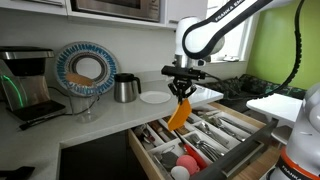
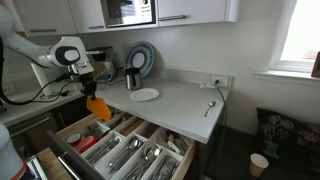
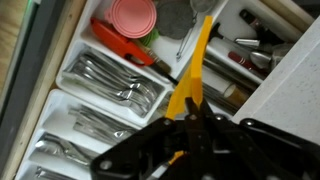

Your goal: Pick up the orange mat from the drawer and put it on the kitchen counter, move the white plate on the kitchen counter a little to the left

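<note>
The gripper moves outward from the drawer next, then lowers and releases the orange mat on the bare counter [image 2: 160, 106] beside the white plate, since that part is clear.
My gripper [image 1: 182, 89] is shut on the orange mat [image 1: 179, 113], which hangs down from the fingers above the open drawer [image 1: 200, 140]. In an exterior view the mat [image 2: 98, 107] dangles below the gripper [image 2: 88, 88] over the drawer's far end. In the wrist view the mat [image 3: 190, 80] runs as a narrow orange strip from the jaws [image 3: 192, 122] over the cutlery tray. The white plate [image 1: 155, 97] lies flat on the grey kitchen counter [image 1: 100, 125], also seen in an exterior view [image 2: 144, 94], apart from the gripper.
The drawer holds cutlery trays [image 3: 110, 85], red and pink round lids [image 3: 133, 20] and utensils. On the counter stand a metal kettle [image 1: 126, 88], a patterned plate [image 1: 80, 68] upright against the wall and a coffee machine [image 1: 25, 85]. A utensil [image 2: 210, 107] lies on the counter.
</note>
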Controlling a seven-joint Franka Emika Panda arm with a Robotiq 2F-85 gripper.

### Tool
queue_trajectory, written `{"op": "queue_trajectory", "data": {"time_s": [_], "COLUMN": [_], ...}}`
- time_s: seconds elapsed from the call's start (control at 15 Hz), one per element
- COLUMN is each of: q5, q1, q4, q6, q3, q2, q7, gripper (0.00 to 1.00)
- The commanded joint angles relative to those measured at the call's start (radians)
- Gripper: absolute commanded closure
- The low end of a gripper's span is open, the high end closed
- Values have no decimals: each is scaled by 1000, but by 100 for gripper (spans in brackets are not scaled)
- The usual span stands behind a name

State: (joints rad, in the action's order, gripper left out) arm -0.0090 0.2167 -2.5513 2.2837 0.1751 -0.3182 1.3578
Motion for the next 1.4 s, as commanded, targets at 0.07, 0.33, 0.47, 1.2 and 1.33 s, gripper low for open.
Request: {"op": "queue_trajectory", "data": {"time_s": [0.07, 0.33, 0.47, 1.2, 1.33], "q5": [-134, -388, -525, -553, -596], "q1": [-144, -253, -273, -243, -245], "q4": [125, 271, 339, 393, 432], "q6": [-276, -377, -378, -361, -373], "q3": [-26, -14, -17, -76, -93], "q2": [-2, 134, 227, 306, 336], "q7": [-170, -145, -102, -97, -32], "gripper": [99, 99, 99, 99, 99]}}
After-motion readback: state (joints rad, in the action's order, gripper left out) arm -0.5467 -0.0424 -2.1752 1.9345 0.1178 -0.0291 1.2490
